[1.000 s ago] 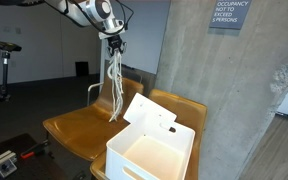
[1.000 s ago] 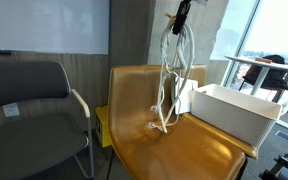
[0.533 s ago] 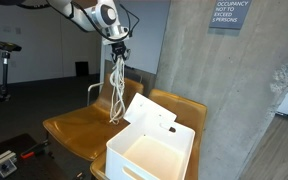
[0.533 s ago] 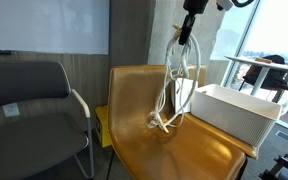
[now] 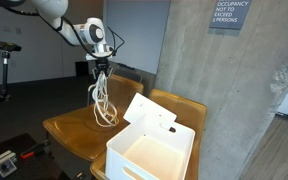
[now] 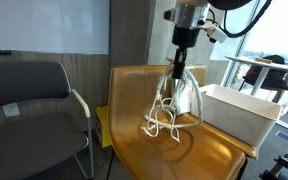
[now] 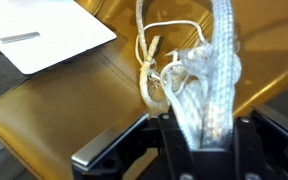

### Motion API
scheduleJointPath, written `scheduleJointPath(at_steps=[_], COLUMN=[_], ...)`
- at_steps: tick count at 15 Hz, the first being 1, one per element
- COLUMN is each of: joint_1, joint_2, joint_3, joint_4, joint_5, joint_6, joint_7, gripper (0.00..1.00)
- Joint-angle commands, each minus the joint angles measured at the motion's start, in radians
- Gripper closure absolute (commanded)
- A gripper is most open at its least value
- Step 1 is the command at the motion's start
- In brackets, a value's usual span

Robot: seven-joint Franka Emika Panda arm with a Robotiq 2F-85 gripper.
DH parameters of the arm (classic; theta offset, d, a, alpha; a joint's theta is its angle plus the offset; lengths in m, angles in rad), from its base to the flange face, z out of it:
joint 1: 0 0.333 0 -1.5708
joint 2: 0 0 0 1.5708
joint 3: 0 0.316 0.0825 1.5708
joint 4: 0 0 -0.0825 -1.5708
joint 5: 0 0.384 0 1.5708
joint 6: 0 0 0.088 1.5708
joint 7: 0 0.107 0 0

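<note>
My gripper moves down toward the bunched loops on the seat next and releases the rope there. The white rope's upper length still hangs above the brown seat.
My gripper [image 5: 101, 66] [image 6: 181, 62] is shut on a bundle of white rope [image 5: 103, 102] [image 6: 170, 108]. The rope hangs down from the jaws, and its lower loops rest bunched on the brown leather seat [image 5: 72, 128] [image 6: 174, 150]. In the wrist view the rope [image 7: 199, 80] runs up between the two black fingers [image 7: 201, 135], with its coils lying on the brown seat [image 7: 74, 100] below. The gripper is well above the seat, to one side of the white bin.
A white plastic bin [image 5: 154, 153] [image 6: 234, 112] with a raised flat lid [image 5: 144, 112] [image 7: 44, 35] sits on the adjacent seat. A grey chair [image 6: 29, 105] stands beside the brown one. A concrete pillar [image 5: 224, 90] rises behind.
The gripper has come down and moved away from the bin with the rope; the rope, earlier hanging long and nearly straight, now piles in loops on the seat.
</note>
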Motion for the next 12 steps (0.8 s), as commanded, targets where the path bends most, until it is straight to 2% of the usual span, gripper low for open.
scheduleJointPath(at_steps=[1,5,9,10,11,12], joint_1=[-0.007,-0.020,-0.035,-0.042,-0.044,-0.046], joint_2=[0.003,0.069,0.100,0.104,0.105,0.097], joint_3=[-0.010,-0.036,-0.030,-0.020,-0.017,-0.015], joint_4=[-0.081,-0.056,-0.054,-0.048,-0.053,-0.059], joint_5=[-0.015,-0.036,-0.005,0.012,0.020,0.027], joint_6=[0.081,0.155,0.163,0.140,0.142,0.138], joint_7=[0.031,0.032,0.023,0.006,0.004,-0.005], gripper=[1.00,1.00,1.00,0.75,0.74,0.67])
